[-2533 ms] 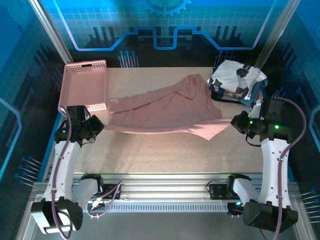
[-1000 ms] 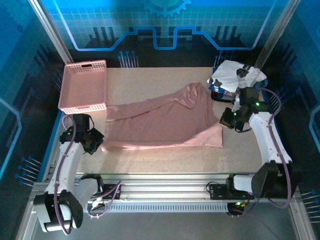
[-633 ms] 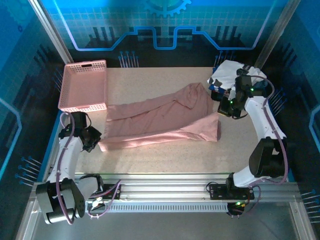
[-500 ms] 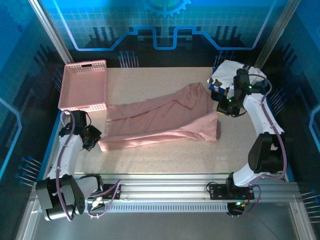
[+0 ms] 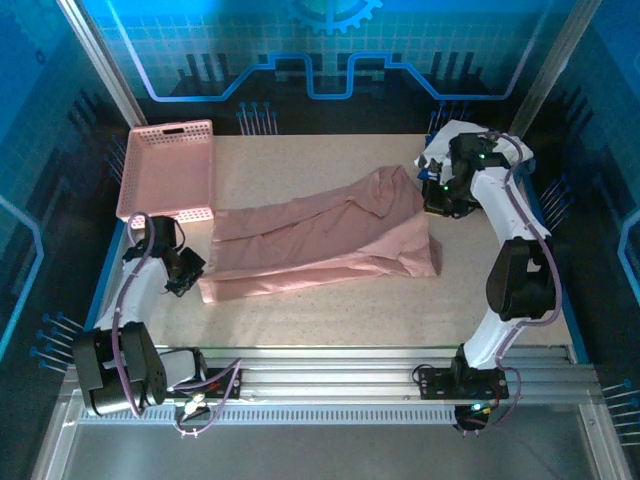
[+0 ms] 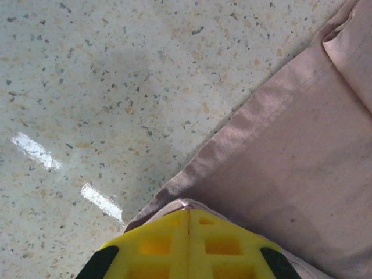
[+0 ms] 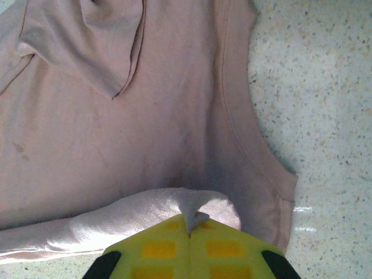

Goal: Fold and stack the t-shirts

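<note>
The dusty-pink t-shirt [image 5: 320, 240] already lies stretched across the table, so the robot's left gripper should stay low at the pinched corner and open its yellow fingers to let go of it.
The dusty-pink t-shirt [image 5: 320, 240] lies stretched across the middle of the table, its near edge folded over. My left gripper [image 5: 190, 273] is shut on the shirt's left corner; in the left wrist view the yellow fingertips [image 6: 189, 212] meet with a fold of pink cloth [image 6: 290, 151] pinched at their tip. My right gripper [image 5: 437, 203] is shut on the shirt's right edge, held just above the cloth [image 7: 116, 128], a peak of fabric caught between the yellow fingertips [image 7: 189, 231]. A white t-shirt with black patches [image 5: 462, 140] lies at the back right, partly behind the right arm.
A rigid pink lattice basket [image 5: 170, 170] stands at the back left, close to the left arm. Bare speckled tabletop [image 5: 330, 310] runs along the near side. A bit of navy cloth [image 5: 428, 172] shows under the white shirt.
The right gripper has moved toward the back of the table with the shirt's right edge, folding it over. The left gripper has shifted down and slightly toward the near side with its corner.
</note>
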You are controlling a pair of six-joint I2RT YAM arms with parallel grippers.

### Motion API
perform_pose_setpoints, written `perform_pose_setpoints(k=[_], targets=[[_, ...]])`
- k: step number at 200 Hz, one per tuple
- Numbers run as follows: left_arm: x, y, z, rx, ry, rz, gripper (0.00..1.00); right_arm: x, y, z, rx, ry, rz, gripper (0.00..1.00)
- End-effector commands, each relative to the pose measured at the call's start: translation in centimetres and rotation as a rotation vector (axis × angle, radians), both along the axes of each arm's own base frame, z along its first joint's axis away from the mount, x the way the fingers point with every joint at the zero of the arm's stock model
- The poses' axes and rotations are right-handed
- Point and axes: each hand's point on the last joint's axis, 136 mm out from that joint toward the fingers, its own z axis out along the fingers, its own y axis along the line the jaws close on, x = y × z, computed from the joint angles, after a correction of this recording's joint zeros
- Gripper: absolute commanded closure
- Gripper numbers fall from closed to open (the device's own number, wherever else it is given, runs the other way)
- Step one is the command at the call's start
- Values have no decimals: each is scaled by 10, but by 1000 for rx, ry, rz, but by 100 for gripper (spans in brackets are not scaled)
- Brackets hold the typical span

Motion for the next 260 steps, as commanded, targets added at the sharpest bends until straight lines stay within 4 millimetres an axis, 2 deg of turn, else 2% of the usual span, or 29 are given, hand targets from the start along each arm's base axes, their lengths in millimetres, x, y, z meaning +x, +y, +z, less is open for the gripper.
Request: perform_pose_setpoints(k=[1,56,69,79,88,99,104,117,128,142,159,179,193,218,260], targets=[[14,5,7,4,-35,-13,100,8,2,1,-55,-1,50,100],[33,3,-2,-27,-41,-50,98,33,10,-19,-97,38,101,98],[41,1,-1,-44,-64,-59,82,41,11,-24,-103,44,105,95],[48,0,5,-51,-87,-57,52,50,14,-24,-90,31,111,88],[53,1,13,-53,-107,-53,39,57,18,-20,-60,10,118,79],[58,0,28,-58,-137,-49,30,64,23,-8,-9,-20,115,55],[60,-1,37,-62,-153,-49,28,64,24,-3,6,-30,110,47],[60,-8,61,-75,-198,-62,23,57,23,13,15,-63,99,36],[56,-21,80,-102,-238,-87,20,39,21,23,26,-72,96,32],[43,-42,94,-122,-253,-132,19,10,17,30,48,-55,73,32],[19,-59,97,-138,-238,-150,19,-29,15,25,98,-24,40,32],[-4,-76,88,-174,-230,-156,19,-72,13,1,144,24,-4,32],[-15,-90,71,-202,-201,-179,21,-92,13,-22,170,71,-27,33],[-19,-104,42,-230,-141,-204,34,-105,12,-54,185,123,-68,37],[-16,-102,3,-210,-72,-182,62,-109,-4,-92,116,191,-144,45]])
